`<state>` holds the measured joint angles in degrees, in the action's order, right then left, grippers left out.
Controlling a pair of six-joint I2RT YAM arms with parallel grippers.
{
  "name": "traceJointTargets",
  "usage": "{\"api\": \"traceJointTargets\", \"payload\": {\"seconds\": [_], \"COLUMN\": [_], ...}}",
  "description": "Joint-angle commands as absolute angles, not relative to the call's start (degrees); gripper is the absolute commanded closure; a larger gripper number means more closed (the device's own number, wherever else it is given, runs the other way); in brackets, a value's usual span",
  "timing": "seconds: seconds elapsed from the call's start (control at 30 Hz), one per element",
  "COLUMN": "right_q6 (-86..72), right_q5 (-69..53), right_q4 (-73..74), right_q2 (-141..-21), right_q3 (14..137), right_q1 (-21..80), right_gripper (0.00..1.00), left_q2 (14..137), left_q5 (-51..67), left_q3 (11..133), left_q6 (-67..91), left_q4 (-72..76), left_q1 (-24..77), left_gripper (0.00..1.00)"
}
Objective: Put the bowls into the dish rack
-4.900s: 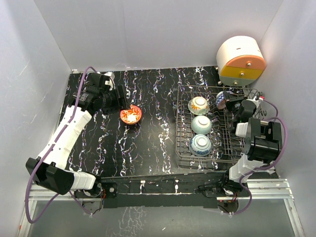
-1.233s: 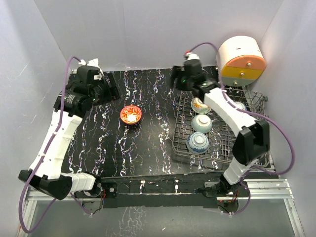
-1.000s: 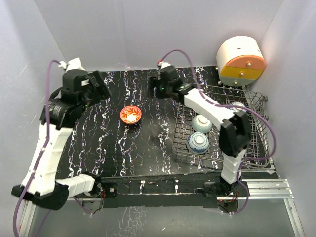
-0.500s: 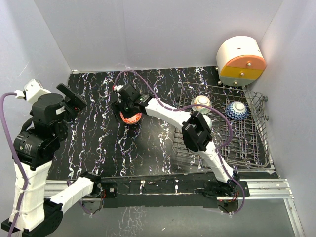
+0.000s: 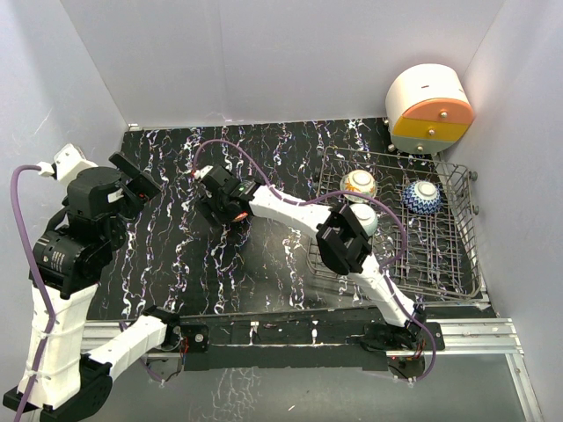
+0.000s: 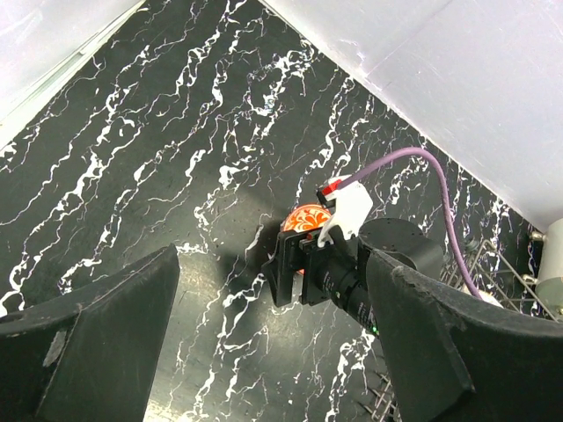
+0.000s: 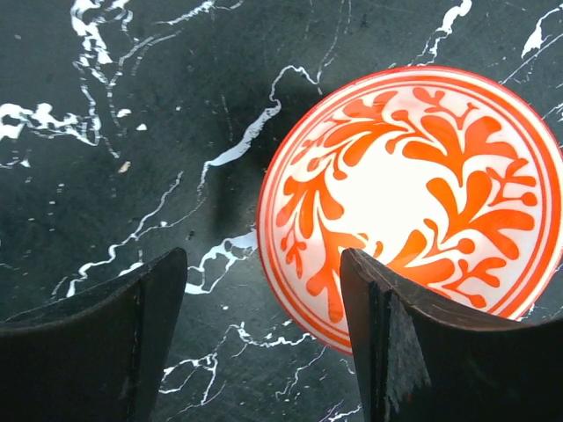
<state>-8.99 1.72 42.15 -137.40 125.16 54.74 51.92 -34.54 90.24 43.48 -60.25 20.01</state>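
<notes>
One finger is over the bowl, the other over bare table, so my right gripper should next lower onto the orange-red bowl's rim (image 7: 273, 274) between its fingers.
An orange-red bowl (image 5: 239, 214) sits upright on the black marble table. In the right wrist view the bowl (image 7: 413, 202) fills the upper right. My right gripper (image 7: 262, 255) is open over its left rim, one finger above the bowl and the other over bare table. From above, the right gripper (image 5: 220, 207) reaches far left to it. The dish rack (image 5: 440, 255) holds a cream flower bowl (image 5: 358, 185), a blue patterned bowl (image 5: 422, 196) and a pale teal bowl (image 5: 365, 218), the last partly hidden by my right arm. My left gripper (image 6: 273, 259) is open and empty, high above the table.
A rounded white, orange and yellow drawer unit (image 5: 429, 110) stands at the back right behind the rack. White walls close in the table at the back and both sides. My right arm stretches across the table's middle from the rack's near left corner.
My right arm has swung left from the rack to the orange-red bowl. The left arm has lifted and drawn back to the left. The blue patterned bowl now stands in the rack.
</notes>
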Motion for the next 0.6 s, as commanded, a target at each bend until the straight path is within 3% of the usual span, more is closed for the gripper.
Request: {"api": "traceJointTargets", "payload": {"seconds": [0.0, 0.17, 0.27, 0.4, 0.47, 0.57], "right_q6": [-5.07, -2.25, -1.39, -1.6, -2.0, -3.28], "right_q5": [5.71, 10.18, 12.39, 13.48, 13.5, 10.82], "right_q4": [41.66, 41.47, 40.93, 39.96, 38.86, 36.88], "right_q2": [-139.17, -140.26, -140.49, -139.09, -137.49, -134.51], "right_q3": [127.25, 127.0, 127.0, 126.22, 124.55, 123.24], "right_q1": [55.2, 56.53, 56.82, 56.84, 56.86, 56.66], "right_gripper": [0.29, 0.33, 0.5, 0.83, 0.91, 0.92], "left_q2": [51.25, 50.83, 50.97, 51.11, 51.1, 51.12], "left_q5": [-34.79, -34.88, -34.85, -34.67, -34.63, -34.49], "left_q3": [89.67, 89.08, 89.03, 89.04, 89.03, 88.78], "left_q6": [42.83, 42.67, 42.46, 42.03, 41.93, 41.97], "left_q4": [-60.2, -59.87, -59.86, -59.85, -59.7, -59.55], "left_q1": [20.0, 19.99, 20.0, 20.04, 20.0, 19.97], "left_gripper": [0.15, 0.15, 0.15, 0.15, 0.15, 0.15]}}
